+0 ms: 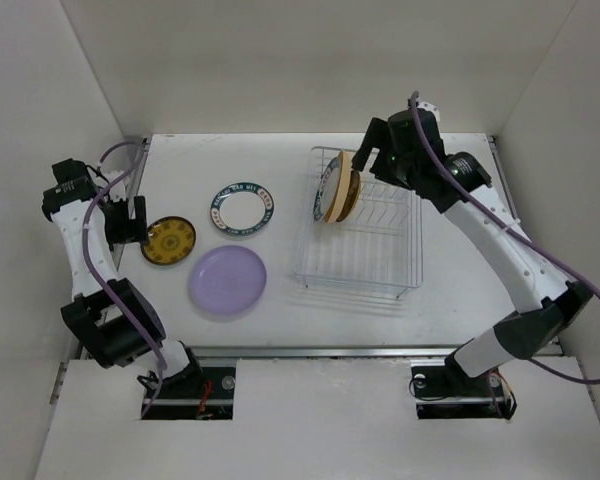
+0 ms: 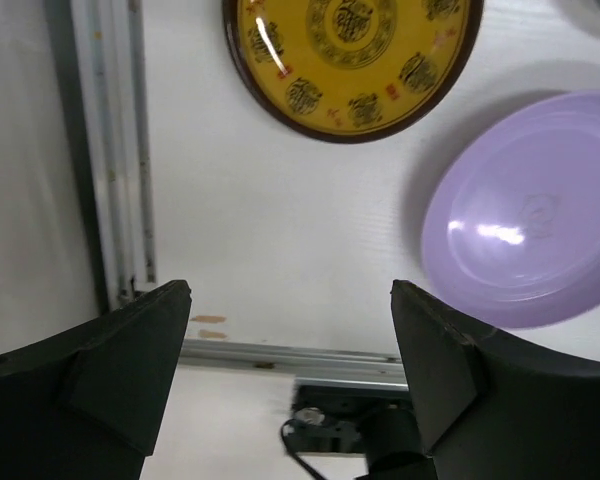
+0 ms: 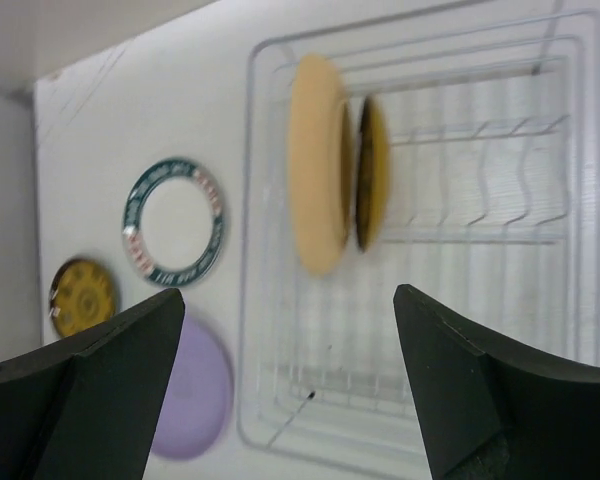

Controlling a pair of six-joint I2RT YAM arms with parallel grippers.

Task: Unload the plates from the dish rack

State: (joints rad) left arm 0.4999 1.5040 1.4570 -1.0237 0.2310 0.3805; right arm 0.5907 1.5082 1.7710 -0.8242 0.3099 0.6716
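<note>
My right gripper next lowers and closes on the top rim of the mustard plate (image 1: 354, 190) (image 3: 374, 172), since its side away from the pale yellow plate stands clear.
The wire dish rack (image 1: 380, 262) stands right of centre and holds three upright plates at its far left end: a white one with a dark-blue rim, a pale yellow one (image 1: 332, 192) and a mustard one with a dark rim (image 1: 351, 196). Two show in the right wrist view, pale yellow (image 3: 315, 165) and mustard (image 3: 372, 172), inside the rack (image 3: 480, 150). My right gripper (image 1: 364, 157) is open and empty, just above these plates. Three plates lie flat on the table: lavender (image 1: 227, 281), white with a dark-blue rim (image 1: 242, 210), and patterned yellow with a dark rim (image 1: 168, 240). My left gripper (image 1: 130, 222) is open and empty, just left of the patterned yellow plate (image 2: 350, 50).
White walls close in the table on the left, back and right. A metal rail (image 2: 130, 150) runs along the table's left edge and another (image 2: 280, 352) along its near edge. The lavender plate (image 2: 530, 220) lies close to the near rail. The left arm's base (image 1: 219, 383) stands near the lavender plate.
</note>
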